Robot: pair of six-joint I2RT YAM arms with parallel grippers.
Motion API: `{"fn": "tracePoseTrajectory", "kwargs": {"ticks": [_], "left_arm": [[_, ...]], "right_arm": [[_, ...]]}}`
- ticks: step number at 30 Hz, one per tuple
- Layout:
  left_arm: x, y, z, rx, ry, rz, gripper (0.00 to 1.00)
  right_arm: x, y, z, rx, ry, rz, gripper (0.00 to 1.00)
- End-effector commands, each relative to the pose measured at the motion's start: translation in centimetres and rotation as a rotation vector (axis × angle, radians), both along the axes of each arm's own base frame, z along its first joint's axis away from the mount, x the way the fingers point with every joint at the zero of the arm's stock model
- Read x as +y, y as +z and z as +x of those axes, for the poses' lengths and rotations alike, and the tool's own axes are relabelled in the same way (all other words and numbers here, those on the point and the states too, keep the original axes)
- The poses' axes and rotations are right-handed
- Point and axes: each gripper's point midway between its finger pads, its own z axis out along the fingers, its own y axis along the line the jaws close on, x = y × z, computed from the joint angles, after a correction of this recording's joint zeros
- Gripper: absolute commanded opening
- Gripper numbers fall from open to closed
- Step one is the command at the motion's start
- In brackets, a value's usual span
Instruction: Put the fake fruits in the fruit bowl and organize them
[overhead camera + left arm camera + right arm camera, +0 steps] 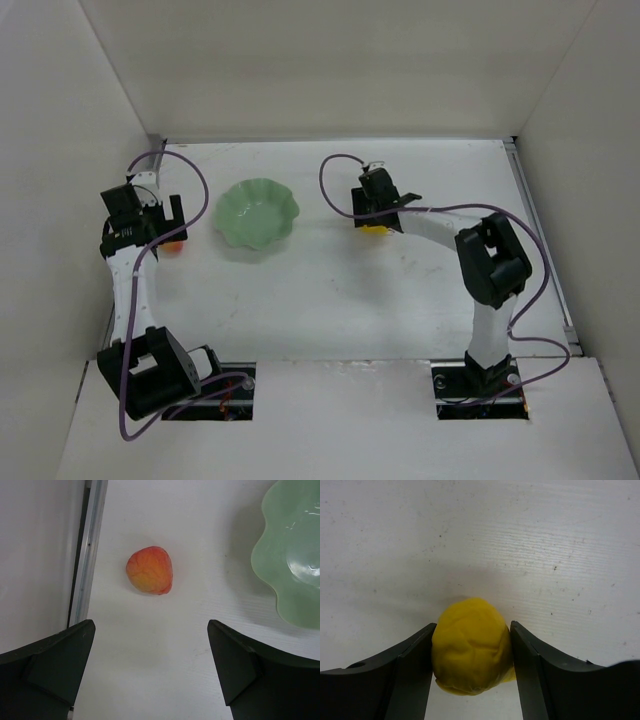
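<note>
The peach lies on the tabletop below my left gripper, so my gripper should go down with open fingers until they straddle the sides of the orange-red peach (pixel 172 246) (pixel 149 570).
The pale mint-green fruit bowl (pixel 258 212) with a wavy rim sits on the white table, left of centre, and holds nothing; its edge also shows in the left wrist view (pixel 292 555). The orange-red peach (pixel 149 570) lies on the table left of the bowl, partly hidden under my left arm in the top view (pixel 175 245). My left gripper (pixel 150 667) is open and empty, hovering just short of the peach. My right gripper (pixel 471 652) is shut on the yellow pear (pixel 471 652) (pixel 374 228), right of the bowl. The pear's stem is hidden.
White walls enclose the table on the left, back and right. A metal rail (pixel 90 550) runs along the left wall close to the peach. Purple cables (pixel 335 185) loop from both arms above the table.
</note>
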Motion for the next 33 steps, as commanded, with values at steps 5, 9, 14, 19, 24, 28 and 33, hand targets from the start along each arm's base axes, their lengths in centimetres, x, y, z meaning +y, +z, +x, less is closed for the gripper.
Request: {"fn": "tracePoseTrajectory", "kwargs": {"ticks": [5, 9, 14, 19, 24, 28, 33], "left_arm": [[1.5, 1.2, 0.8, -0.068, 0.04, 0.021, 1.0], [2.4, 0.8, 0.9, -0.045, 0.06, 0.024, 1.0], [3.7, -0.8, 1.6, 0.012, 0.076, 0.042, 1.0], [3.9, -1.9, 4.2, 0.029, 0.041, 0.046, 1.0], [3.4, -3.1, 6.6, 0.044, 0.002, 0.044, 1.0], [3.2, -5.3, 8.2, 0.099, -0.018, 0.024, 1.0], [3.0, -8.7, 8.4, 0.212, -0.031, 0.009, 1.0]], "right_arm": [[10.6, 16.8, 0.3, -0.278, 0.187, 0.289, 0.26], [21.0, 21.1, -0.9, -0.347, 0.353, 0.524, 0.28], [27.8, 17.4, -1.1, -0.315, 0.42, 0.607, 0.35], [30.9, 14.1, 0.0, -0.313, 0.411, 0.672, 0.59], [31.5, 14.2, -0.7, -0.303, 0.467, 0.677, 1.0], [30.6, 16.5, -2.0, -0.3, 0.502, 0.705, 1.0], [27.8, 21.8, -3.4, -0.376, 0.513, 0.721, 1.0]]}}
